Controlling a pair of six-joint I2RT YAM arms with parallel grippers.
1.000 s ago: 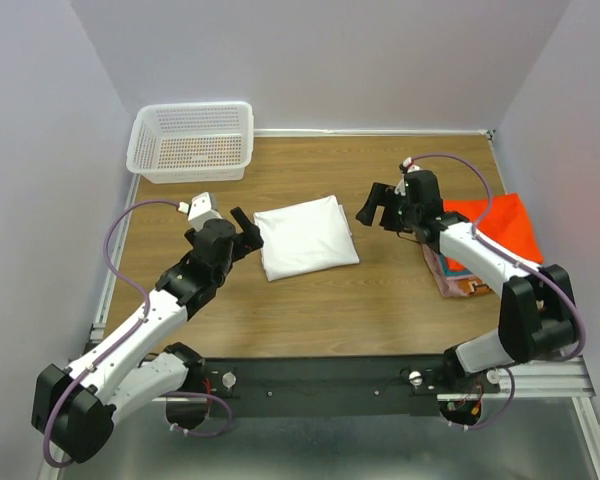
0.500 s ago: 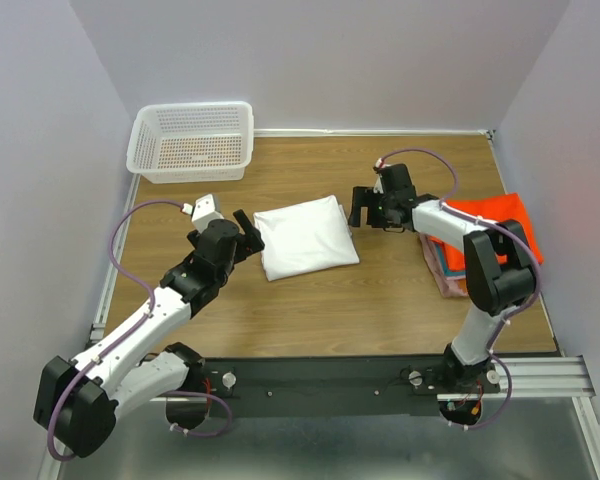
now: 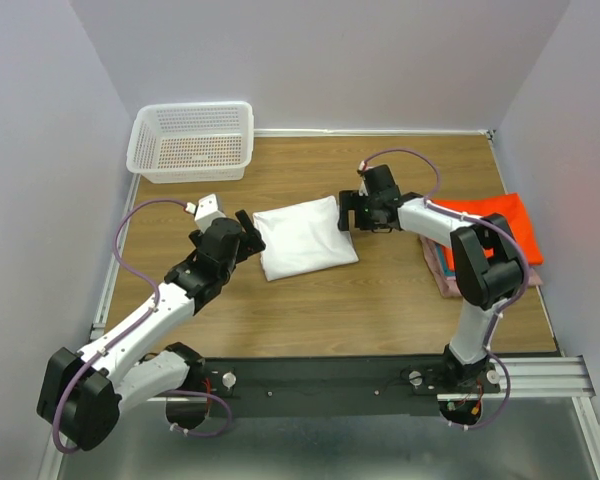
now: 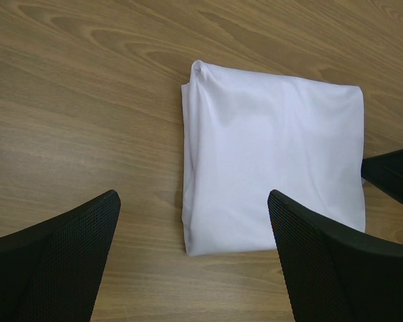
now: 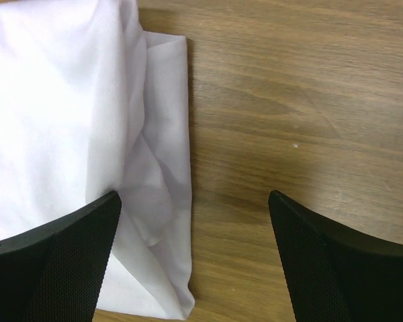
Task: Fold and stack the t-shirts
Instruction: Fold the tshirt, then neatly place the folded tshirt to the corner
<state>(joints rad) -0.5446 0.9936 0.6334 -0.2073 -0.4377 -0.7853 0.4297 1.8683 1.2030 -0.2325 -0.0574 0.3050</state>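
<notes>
I should lower my right gripper next, then move it farther over the white t-shirt toward my left gripper.
A white t-shirt (image 3: 305, 238) lies folded into a rectangle in the middle of the table. My left gripper (image 3: 245, 235) stands open at its left edge, and in the left wrist view the white t-shirt (image 4: 275, 161) lies partly between the spread fingers of the left gripper (image 4: 193, 201). My right gripper (image 3: 348, 212) stands open at the shirt's upper right corner. In the right wrist view the layered edge of the white t-shirt (image 5: 74, 114) reaches into the gap of the right gripper (image 5: 195, 201), one finger over the cloth. Neither holds anything. A stack of folded t-shirts, orange-red (image 3: 500, 222) on top, lies at the right.
A white mesh basket (image 3: 192, 140) stands at the back left corner. Walls close in the table on the left, back and right. Pink and teal edges (image 3: 445, 272) of the stack stick out toward the front. Bare wood (image 3: 360, 300) lies in front of the white shirt.
My right gripper has swung left, away from the stack, to the white shirt's right edge. The left gripper has edged slightly closer to the shirt. The shirt has not moved.
</notes>
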